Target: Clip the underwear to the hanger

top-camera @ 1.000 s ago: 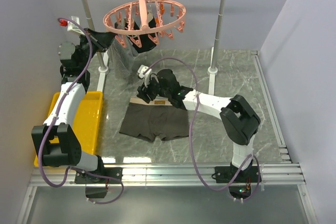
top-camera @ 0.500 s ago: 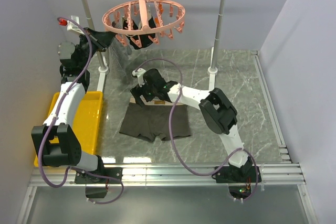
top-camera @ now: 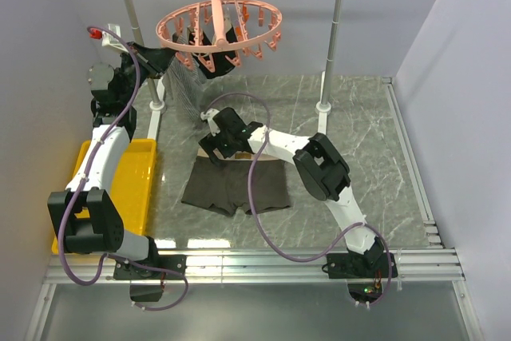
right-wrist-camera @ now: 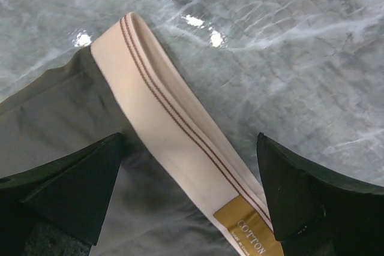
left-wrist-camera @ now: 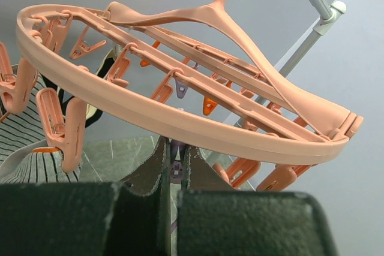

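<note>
My right gripper already has its open fingers on both sides of the waistband, so it needs to close next across the waistband almost right where it is, near the end (top-camera: 207, 152) (right-wrist-camera: 155, 101) on the yellow tray's side.
The underwear (top-camera: 235, 185) lies flat on the marble table, its beige waistband (right-wrist-camera: 174, 130) on the far side. My right gripper (top-camera: 217, 143) is open just above the waistband's left end. In the right wrist view the gripper (right-wrist-camera: 192, 193) has its fingers standing wide on either side of the band, and nothing is held. The pink hanger (top-camera: 219, 25) hangs from the white rail. My left gripper (top-camera: 164, 57) is at the hanger's left rim. In the left wrist view the gripper (left-wrist-camera: 175, 160) is under the ring (left-wrist-camera: 180, 118), with its fingers nearly together on a small purple clip peg (left-wrist-camera: 176, 169).
A black garment (top-camera: 214, 49) and a light grey striped cloth (top-camera: 184, 85) hang from the hanger. The white rail's posts (top-camera: 334, 37) stand behind the underwear. A yellow tray (top-camera: 140, 177) lies at the left by the left arm.
My right gripper has come down to the waistband's left end, and the right arm has folded in. The left arm and hanger have stayed put.
</note>
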